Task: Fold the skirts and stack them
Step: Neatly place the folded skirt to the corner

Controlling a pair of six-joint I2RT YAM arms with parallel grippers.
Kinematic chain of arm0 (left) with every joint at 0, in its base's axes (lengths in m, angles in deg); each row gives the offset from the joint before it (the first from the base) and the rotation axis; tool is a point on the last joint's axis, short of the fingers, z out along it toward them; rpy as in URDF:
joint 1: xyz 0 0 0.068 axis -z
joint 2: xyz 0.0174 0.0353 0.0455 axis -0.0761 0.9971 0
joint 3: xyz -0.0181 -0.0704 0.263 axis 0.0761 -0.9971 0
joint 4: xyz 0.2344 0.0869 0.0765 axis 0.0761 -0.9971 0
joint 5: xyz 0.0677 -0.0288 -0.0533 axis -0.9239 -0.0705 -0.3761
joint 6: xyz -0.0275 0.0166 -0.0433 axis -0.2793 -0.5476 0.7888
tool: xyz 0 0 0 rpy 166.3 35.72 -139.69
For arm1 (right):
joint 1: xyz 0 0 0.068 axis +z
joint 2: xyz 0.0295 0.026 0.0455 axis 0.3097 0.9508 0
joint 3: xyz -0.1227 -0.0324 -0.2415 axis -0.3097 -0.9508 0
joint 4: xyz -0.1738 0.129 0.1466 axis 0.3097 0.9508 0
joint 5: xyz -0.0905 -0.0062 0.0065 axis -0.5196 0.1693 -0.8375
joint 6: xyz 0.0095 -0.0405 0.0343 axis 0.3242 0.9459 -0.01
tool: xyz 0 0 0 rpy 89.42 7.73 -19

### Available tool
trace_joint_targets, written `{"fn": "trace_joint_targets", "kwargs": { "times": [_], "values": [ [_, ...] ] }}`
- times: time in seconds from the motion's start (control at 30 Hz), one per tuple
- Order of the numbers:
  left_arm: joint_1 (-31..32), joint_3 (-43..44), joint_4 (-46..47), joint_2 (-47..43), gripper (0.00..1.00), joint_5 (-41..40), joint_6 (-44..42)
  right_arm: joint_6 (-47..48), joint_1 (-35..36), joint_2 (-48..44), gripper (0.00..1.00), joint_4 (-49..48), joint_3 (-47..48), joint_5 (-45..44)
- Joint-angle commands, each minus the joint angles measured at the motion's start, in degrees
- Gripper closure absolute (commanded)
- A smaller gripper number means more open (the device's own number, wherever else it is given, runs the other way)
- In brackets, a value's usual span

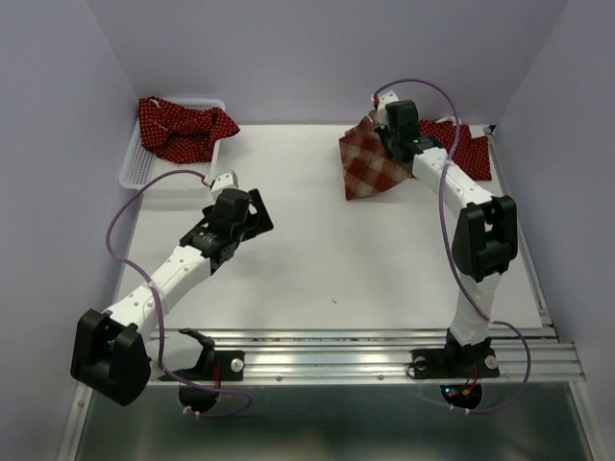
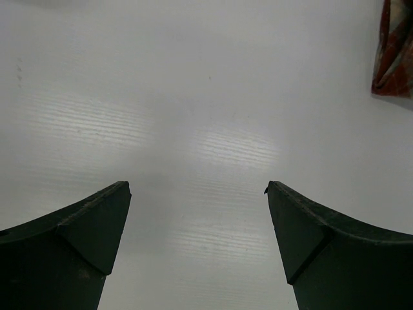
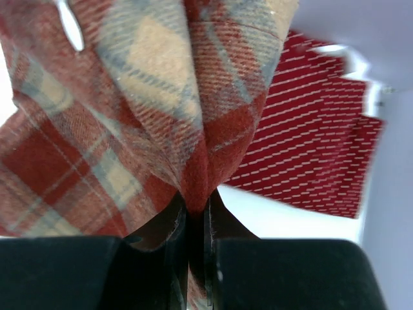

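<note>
The dark red dotted skirt (image 1: 473, 154) (image 3: 311, 132) is lying flat, so I should move my right gripper to the right in the top view, lower the plaid skirt onto it and let go.
The red-and-tan plaid skirt (image 1: 370, 163) lies at the table's far right, partly lifted, and fills the right wrist view (image 3: 129, 103). My right gripper (image 3: 197, 206) is shut on a pinched fold of it (image 1: 384, 123). A dark red dotted skirt (image 1: 466, 146) lies just right of the plaid one, seen past it in the wrist view (image 3: 310, 155). Another dark red dotted skirt (image 1: 187, 125) sits bunched in the white basket (image 1: 139, 173) at far left. My left gripper (image 2: 197, 194) hovers open over bare table, left of centre (image 1: 252, 213).
The white mesh basket stands against the left wall. Purple walls close in the table on the left, back and right. A metal rail (image 1: 384, 351) runs along the near edge by the arm bases. A corner of plaid cloth (image 2: 393, 51) shows in the left wrist view.
</note>
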Motion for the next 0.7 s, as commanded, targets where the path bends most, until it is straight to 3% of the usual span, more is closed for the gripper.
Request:
{"fn": "trace_joint_targets", "kwargs": {
  "times": [0.0, 0.3, 0.67],
  "values": [
    [-0.84, 3.5, -0.4, 1.34, 0.01, -2.9, -1.66, 5.25, -2.72, 1.09, 0.99, -2.0, 6.94, -7.6],
    [-1.63, 6.14, -0.14, 4.86, 0.01, -3.61, -2.98, 10.09, -6.6, 4.61, 0.99, -0.41, 14.76, -7.16],
    [-2.42, 7.55, 0.65, 8.82, 0.01, -3.43, -3.77, 8.34, -9.23, 5.93, 0.99, 2.31, 20.92, -6.9]
  ]
}}
